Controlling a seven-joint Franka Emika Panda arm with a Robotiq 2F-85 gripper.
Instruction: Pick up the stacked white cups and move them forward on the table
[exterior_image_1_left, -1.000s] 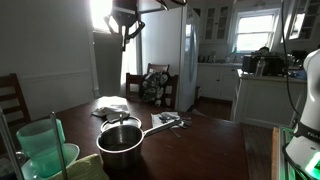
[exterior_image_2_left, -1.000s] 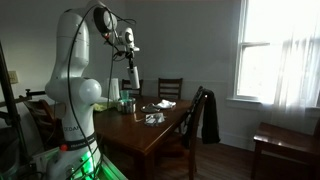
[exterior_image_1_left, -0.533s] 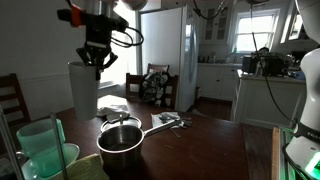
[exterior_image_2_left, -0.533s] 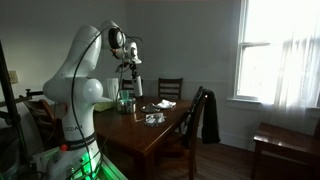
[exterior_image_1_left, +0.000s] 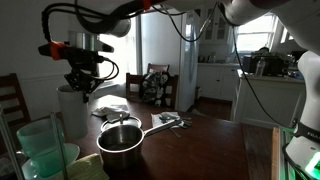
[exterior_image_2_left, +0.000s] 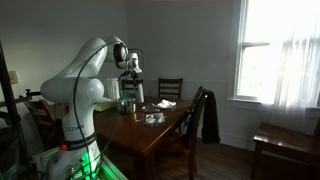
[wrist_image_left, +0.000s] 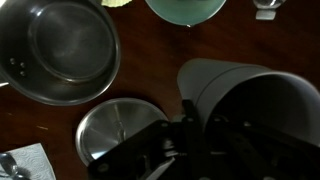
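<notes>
My gripper will move the stack outward, away from the translucent green cup, then lower it onto the dark table (exterior_image_1_left: 94, 121) showing beside the lid.
The stacked white cups (exterior_image_1_left: 68, 106) are a tall plain white stack, low over the left part of the dark brown table (exterior_image_1_left: 200, 148), left of the metal pot. My gripper (exterior_image_1_left: 82, 76) is shut on the stack's rim from above. In the wrist view the stack (wrist_image_left: 255, 110) fills the right side, with the dark fingers (wrist_image_left: 190, 128) at its rim. The stack also shows small in an exterior view (exterior_image_2_left: 134, 93) below the gripper (exterior_image_2_left: 130, 74). I cannot tell whether the stack's base touches the table.
A metal pot (exterior_image_1_left: 122, 144) with a long handle stands mid-table, and its lid (wrist_image_left: 113, 131) lies beside it. A translucent green cup (exterior_image_1_left: 42, 146) is at the near left. Papers (exterior_image_1_left: 110, 104) and small clutter (exterior_image_1_left: 166, 120) lie further back. A chair (exterior_image_1_left: 156, 84) stands beyond the table.
The gripper has carried the white stack down and to the left, from high above the table to low beside the pot.
</notes>
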